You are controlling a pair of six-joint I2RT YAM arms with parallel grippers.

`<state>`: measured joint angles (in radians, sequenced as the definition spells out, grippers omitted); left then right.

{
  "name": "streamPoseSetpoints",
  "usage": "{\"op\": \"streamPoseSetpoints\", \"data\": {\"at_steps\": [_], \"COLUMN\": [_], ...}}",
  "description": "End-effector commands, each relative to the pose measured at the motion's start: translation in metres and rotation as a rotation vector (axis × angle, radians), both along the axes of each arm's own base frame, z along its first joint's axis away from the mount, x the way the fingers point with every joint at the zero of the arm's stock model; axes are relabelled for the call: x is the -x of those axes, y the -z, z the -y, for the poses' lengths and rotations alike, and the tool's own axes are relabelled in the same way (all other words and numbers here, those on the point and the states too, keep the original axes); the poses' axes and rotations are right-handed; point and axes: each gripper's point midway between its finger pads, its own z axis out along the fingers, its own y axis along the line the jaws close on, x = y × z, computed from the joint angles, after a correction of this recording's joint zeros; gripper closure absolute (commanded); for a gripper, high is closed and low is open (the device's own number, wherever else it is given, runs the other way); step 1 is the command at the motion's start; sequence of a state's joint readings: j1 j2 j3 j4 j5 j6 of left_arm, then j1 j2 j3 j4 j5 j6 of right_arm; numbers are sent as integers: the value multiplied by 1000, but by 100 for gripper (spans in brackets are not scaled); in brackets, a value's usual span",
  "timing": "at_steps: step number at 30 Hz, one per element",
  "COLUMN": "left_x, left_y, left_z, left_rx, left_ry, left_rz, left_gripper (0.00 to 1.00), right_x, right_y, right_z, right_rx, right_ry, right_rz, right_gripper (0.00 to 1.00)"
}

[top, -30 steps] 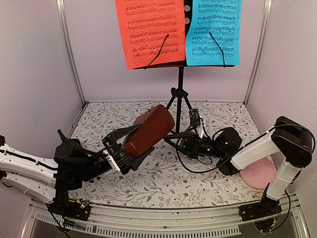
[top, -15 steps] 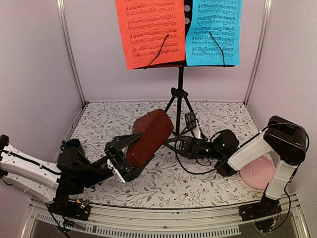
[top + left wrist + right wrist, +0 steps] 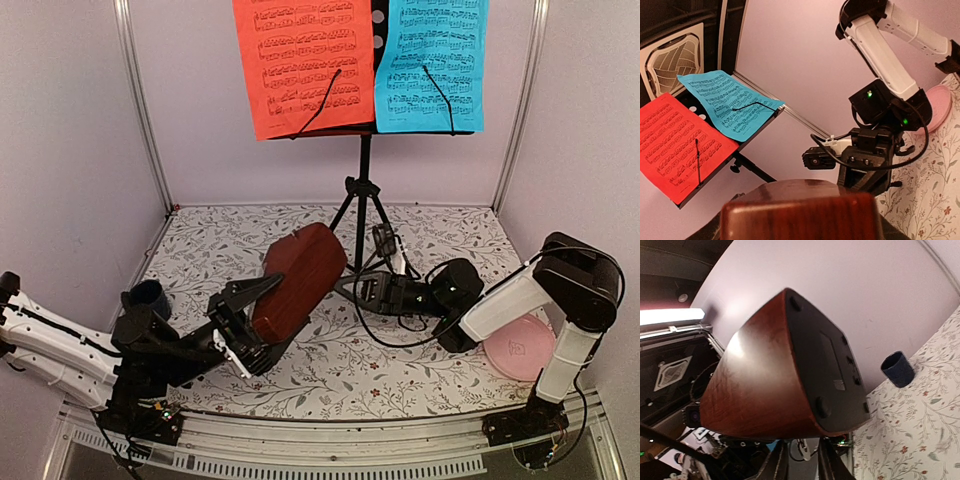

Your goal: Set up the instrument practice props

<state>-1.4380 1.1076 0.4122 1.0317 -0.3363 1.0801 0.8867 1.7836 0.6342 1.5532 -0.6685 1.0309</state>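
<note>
My left gripper turns the metronome (image 3: 297,278) upright next, since it hangs tilted, and lowers its black base onto the bare tabletop before the music stand to release it.
My left gripper (image 3: 262,318) is shut on the narrow end of the brown wooden metronome (image 3: 297,278) and holds it tilted above the table. The metronome fills the bottom of the left wrist view (image 3: 800,212) and hides my fingers there. My right gripper (image 3: 358,290) is nearly shut right beside the metronome's black base (image 3: 827,365), and its fingers (image 3: 777,465) hold nothing. The black music stand (image 3: 364,190) stands at the back on tripod legs. It carries the red sheet (image 3: 300,65) and the cyan sheet (image 3: 432,60), both also in the left wrist view (image 3: 675,145).
A dark blue mug (image 3: 148,297) stands at the near left, behind my left arm, and shows in the right wrist view (image 3: 898,369). A pink plate (image 3: 522,350) lies at the near right under my right arm. Walls enclose the floral tabletop (image 3: 440,370).
My left arm has drawn back and lower toward the near left with the metronome, uncovering the mug. My right gripper has moved slightly down.
</note>
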Motion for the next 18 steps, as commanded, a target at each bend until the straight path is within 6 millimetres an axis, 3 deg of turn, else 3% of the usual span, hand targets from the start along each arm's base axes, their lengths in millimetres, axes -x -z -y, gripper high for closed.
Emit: {"op": "streamPoseSetpoints", "data": {"at_steps": [1,3,6,11,13,18], "left_x": [-6,-21,-48,-84,-97,-126], "left_y": [-45,-48,-54,-45,-33,2], "left_z": [-8,-11,-13,1,9,35], "left_rx": [182,220,287,306,290,215], "left_ry": [-14,-49,-91,-84,-88,-104], "left_rz": [-78,-136,-259,-480,-574,-796], "left_gripper": [100,100,100,100,100,100], "right_x": [-28,-33,-38,-39,-40,-44], "right_y": [-47,-34,-9,27,41,51], "right_z": [36,35,33,41,48,62], "right_rx": [-173,-118,-16,148,218,357], "right_ry": [182,211,248,312,348,438], "right_rz": [119,95,79,59,53,128], "right_gripper": [67,55,46,30,25,12]}}
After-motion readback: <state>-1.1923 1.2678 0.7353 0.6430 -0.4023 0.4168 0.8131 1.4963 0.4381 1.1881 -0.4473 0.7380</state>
